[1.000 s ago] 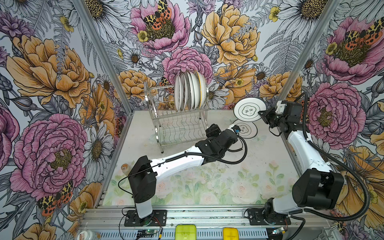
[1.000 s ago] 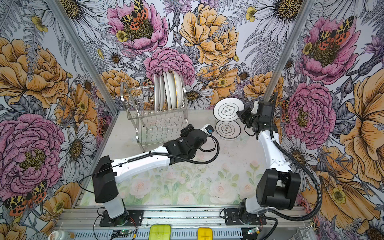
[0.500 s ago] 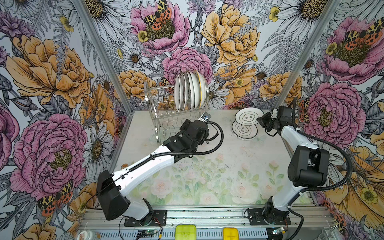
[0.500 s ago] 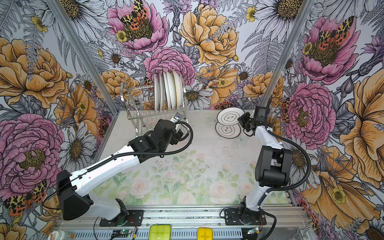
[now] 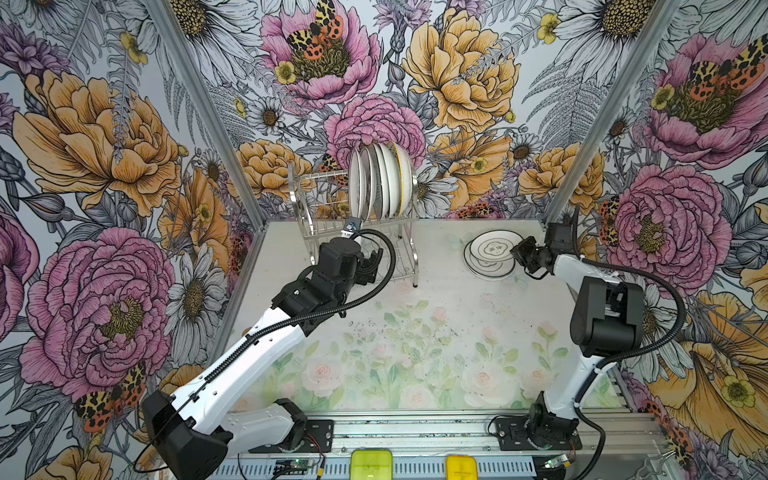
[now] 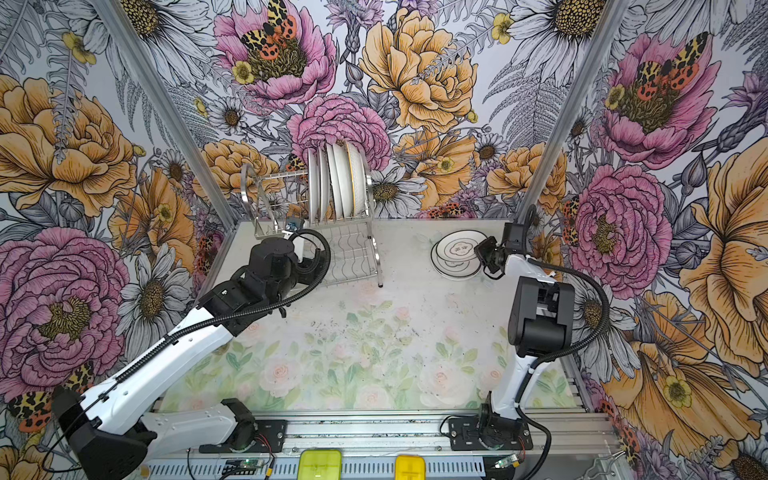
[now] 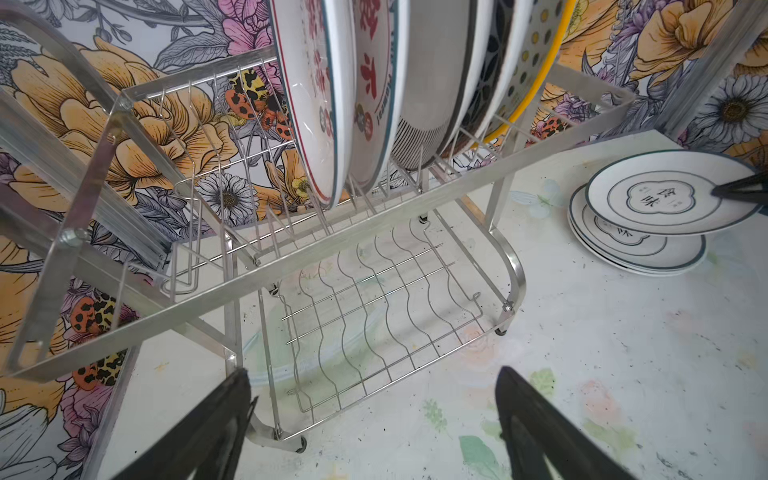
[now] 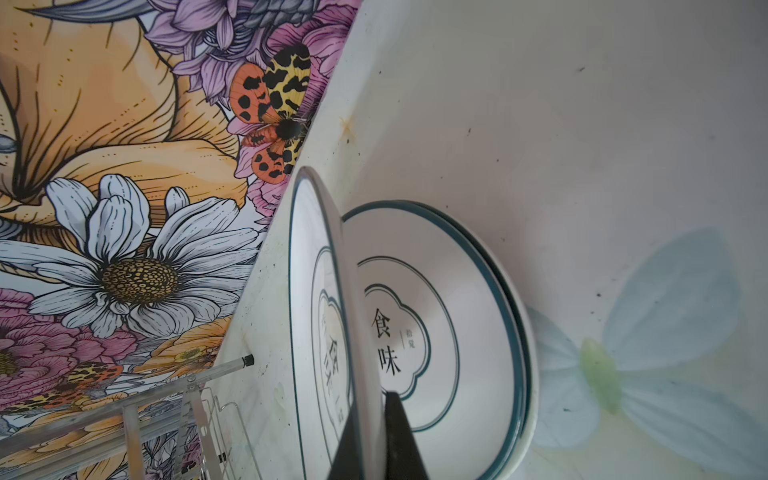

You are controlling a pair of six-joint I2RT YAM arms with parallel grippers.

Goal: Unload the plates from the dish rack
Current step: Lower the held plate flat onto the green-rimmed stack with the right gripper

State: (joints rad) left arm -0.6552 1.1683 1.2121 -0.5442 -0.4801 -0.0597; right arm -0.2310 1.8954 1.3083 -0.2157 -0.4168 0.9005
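The robot's right gripper will next lower the hanging plate onto the stack of like plates and let go of the plate's rim, since the stack is below the gripper, just under the plate.
The dish rack [image 5: 307, 195] [image 6: 270, 195] [image 7: 374, 232] stands at the back of the table. Several plates [image 5: 380, 183] [image 6: 338, 183] [image 7: 374, 83] stand on edge in its upper tier; the wavy lower shelf is bare. My left gripper [image 5: 374, 266] [image 6: 316, 266] [image 7: 374, 372] is open and holds nothing, high in front of the rack. My right gripper [image 5: 517, 253] [image 6: 482, 251] [image 8: 370, 399] is shut on the rim of a dark-rimmed white plate [image 5: 492, 247] [image 7: 665, 195] [image 8: 316, 311]. That plate hangs tilted just over a stack of like plates [image 5: 488, 270] [image 6: 455, 270] [image 7: 636, 253] [image 8: 457, 332].
Flowered walls close the table on three sides; the rack and the stack sit near the back wall. The right wall is close behind my right arm [image 5: 602, 311]. The floral table top [image 5: 415, 340] lies between the two arms.
My left gripper has drawn back from the stack to the front of the rack and has opened. My right gripper has lowered its plate from higher up to just above the stack.
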